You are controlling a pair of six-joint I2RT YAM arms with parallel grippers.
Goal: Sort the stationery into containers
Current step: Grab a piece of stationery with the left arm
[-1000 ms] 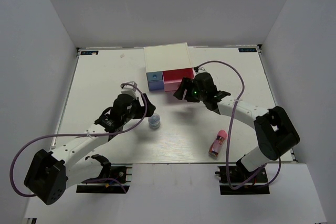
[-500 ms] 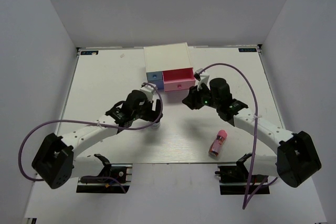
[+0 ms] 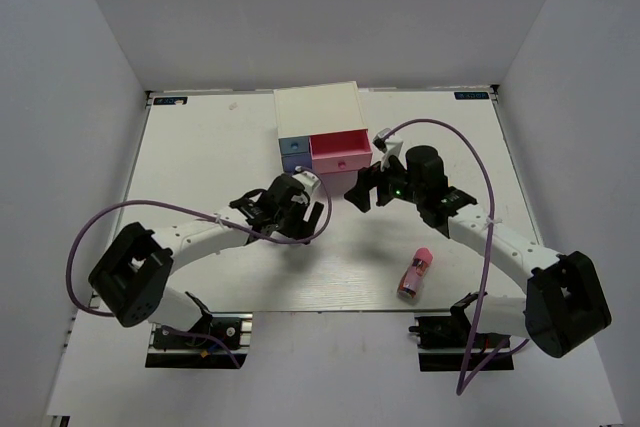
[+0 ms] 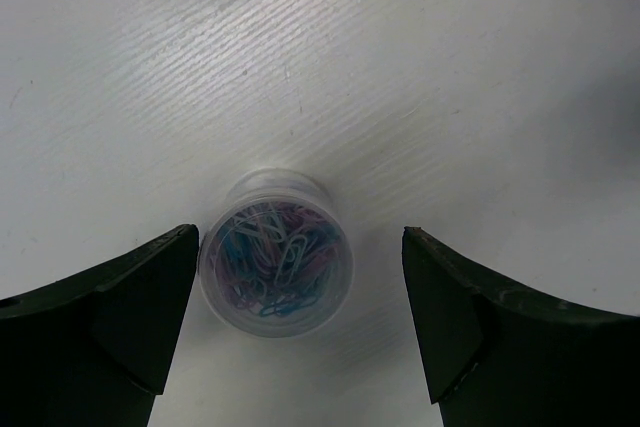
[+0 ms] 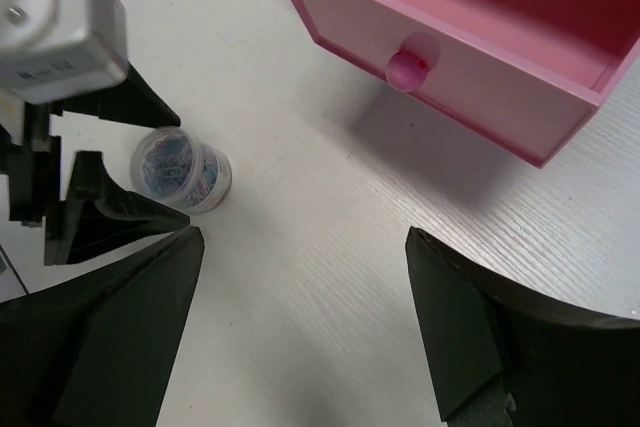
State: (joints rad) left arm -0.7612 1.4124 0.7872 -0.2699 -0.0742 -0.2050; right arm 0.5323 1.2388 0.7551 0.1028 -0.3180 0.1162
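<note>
My left gripper should next go down a little and close its fingers around the small round pot (image 4: 275, 252) of paper clips, because it stands just below, between the open fingers.
The small round pot (image 4: 275, 252) of coloured paper clips stands on the table between the open fingers of my left gripper (image 4: 300, 237), close to the left finger and not gripped. In the top view my left gripper (image 3: 302, 215) hides it. It also shows in the right wrist view (image 5: 183, 167). My right gripper (image 5: 305, 237) is open and empty, just in front of the pulled-out pink drawer (image 5: 470, 57) of the white chest (image 3: 315, 117). In the top view my right gripper (image 3: 362, 190) sits below that drawer (image 3: 340, 152). The pink tube (image 3: 416, 272) lies at the front right. No highlighters are in view.
The light blue drawer front (image 3: 293, 150) is shut, left of the pink one. The pink drawer's knob (image 5: 412, 62) faces my right gripper. My left gripper's body (image 5: 60, 37) shows at the left of the right wrist view. Purple cables loop over both arms.
My left gripper has moved right and down over the pot, which it now covers from above. My right gripper has backed away from the pink drawer, which stands as far out as before.
</note>
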